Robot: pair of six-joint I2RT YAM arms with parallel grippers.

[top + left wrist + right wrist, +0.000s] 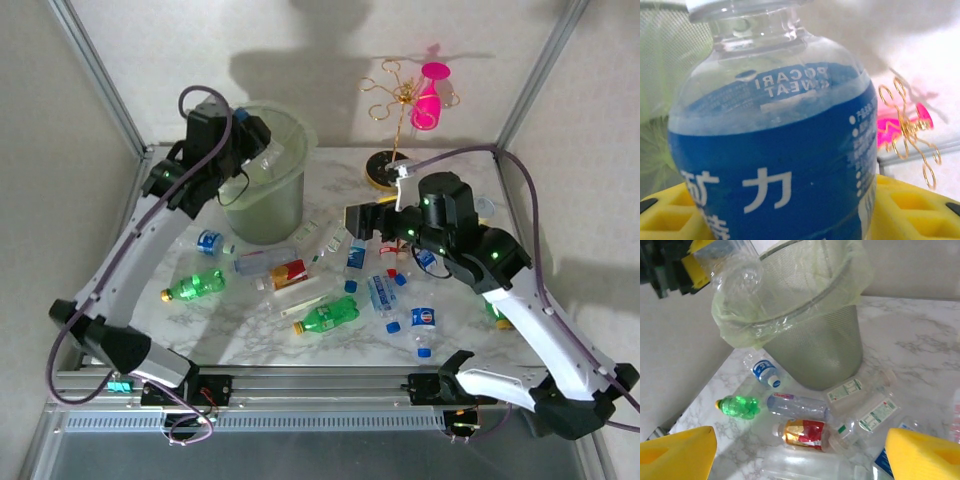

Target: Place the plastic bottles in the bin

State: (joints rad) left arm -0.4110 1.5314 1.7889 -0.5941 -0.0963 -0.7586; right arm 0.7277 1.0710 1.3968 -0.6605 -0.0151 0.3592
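The bin's opening (281, 150) lies below my left gripper, so it should next tilt downward and lower the blue-labelled bottle in to release it.
My left gripper (257, 140) is shut on a clear plastic bottle with a blue label (775, 165), held between its yellow pads (912, 210). It hangs over the near rim of the pale-green bin (268, 205), and the same bottle (735, 272) shows above the rim (790, 315). My right gripper (800, 460) is open with nothing between its fingers (675, 452), hovering over several bottles lying on the table. Below it are a red-labelled bottle (812, 434), a clear bottle (800, 406), a green bottle (737, 406) and a blue-labelled bottle (764, 371). My right gripper (355, 220) is right of the bin.
More bottles lie scattered on the marble top, among them a green one (328, 315) and blue-labelled ones (382, 295) near the front. A pink goblet (430, 95) hangs on a gold wire stand (393, 100) at the back right. Walls enclose the table.
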